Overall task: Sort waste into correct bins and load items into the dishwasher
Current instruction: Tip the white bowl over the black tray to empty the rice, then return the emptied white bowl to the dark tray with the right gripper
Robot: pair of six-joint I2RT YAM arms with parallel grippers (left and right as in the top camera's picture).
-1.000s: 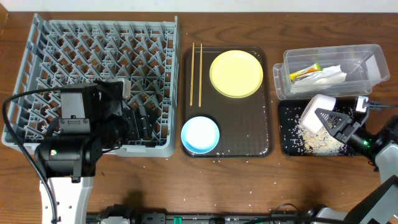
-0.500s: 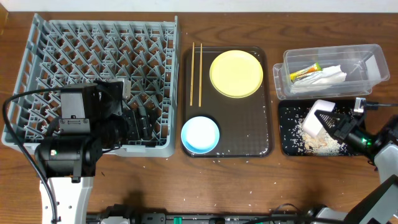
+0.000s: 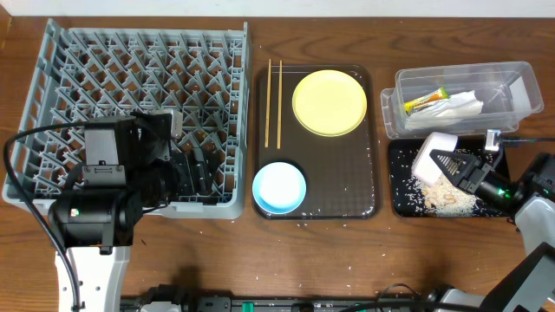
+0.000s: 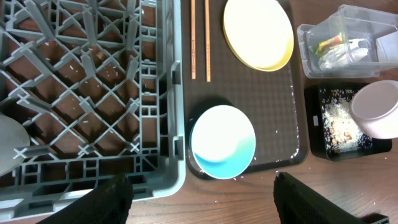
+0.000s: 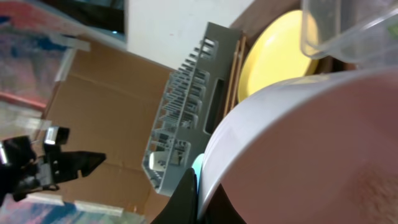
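My right gripper holds the white bowl [image 3: 434,152] and will move over the brown tray's bare patch [image 3: 345,169], to the gripper's left in the overhead view, then go down and let go of the bowl.
My right gripper [image 3: 458,165] is shut on the rim of the white bowl [image 3: 434,152] and holds it tilted over the black tray [image 3: 401,195], where rice scraps [image 3: 444,198] lie. In the right wrist view the bowl [image 5: 311,143] fills the lower right of the frame, pinched at my fingers [image 5: 196,186]. The clear tub [image 3: 512,91] holds the wrapper [image 3: 425,103] and the napkin [image 3: 457,107]. The yellow plate [image 3: 329,102], chopsticks [image 3: 273,102] and blue bowl [image 3: 279,186] lie on the brown tray. My left gripper [image 4: 208,199] is open and empty over the front edge of the grey dish rack [image 3: 139,78], near the blue bowl [image 4: 222,140].
The brown serving tray [image 3: 355,186] sits between rack and bins, with stray rice grains on it and on the table. A pale round thing [image 4: 9,146], perhaps the white cup, sits in the rack at the left edge of the left wrist view. The left arm's body covers the rack's front.
My right gripper has shifted slightly left and back with the white bowl, which stays tilted over the black tray. The left arm has not moved.
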